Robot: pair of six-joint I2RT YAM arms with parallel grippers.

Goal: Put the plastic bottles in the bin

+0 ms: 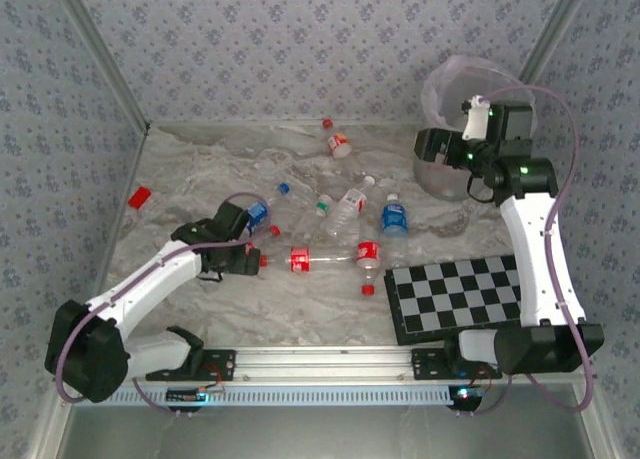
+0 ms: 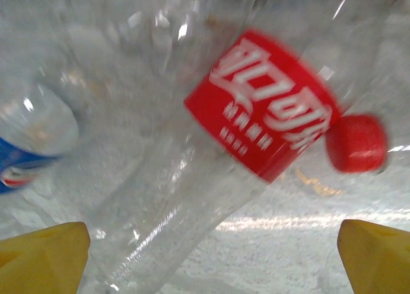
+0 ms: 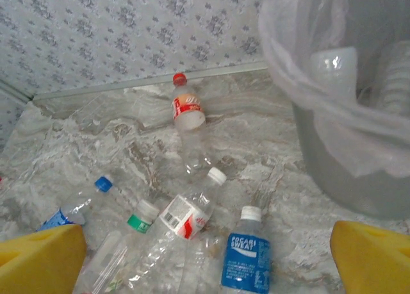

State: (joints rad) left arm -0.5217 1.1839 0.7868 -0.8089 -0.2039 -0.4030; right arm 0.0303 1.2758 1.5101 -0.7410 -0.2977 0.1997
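Note:
The red-labelled bottle's body runs at an angle between my left gripper's wide-open fingers, so that gripper needs to turn, lower over the bottle's clear end and close.
Several clear plastic bottles lie scattered mid-table. My left gripper [image 1: 248,256] is low over them and open. Its yellow fingers [image 2: 40,257] stand wide on either side of a red-labelled bottle [image 2: 192,179], whose body runs between them; a red cap [image 2: 356,143] lies beside it. A blue-labelled bottle [image 2: 25,153] is at the left. My right gripper [image 1: 430,147] hovers high beside the bin [image 1: 470,91], open and empty, fingertips [image 3: 371,259] apart. Below it lie a Pocari Sweat bottle [image 3: 246,259], a white-capped bottle [image 3: 186,217], a green-capped one [image 3: 138,220] and a far red-capped one [image 3: 187,108]. The bag-lined bin [image 3: 349,159] holds clear bottles.
A black-and-white checkerboard [image 1: 465,294] lies at the near right. A small flat red block [image 1: 139,197] sits at the far left near the wall. Patterned walls close in the table on three sides. The marbled sheet on the table is wrinkled.

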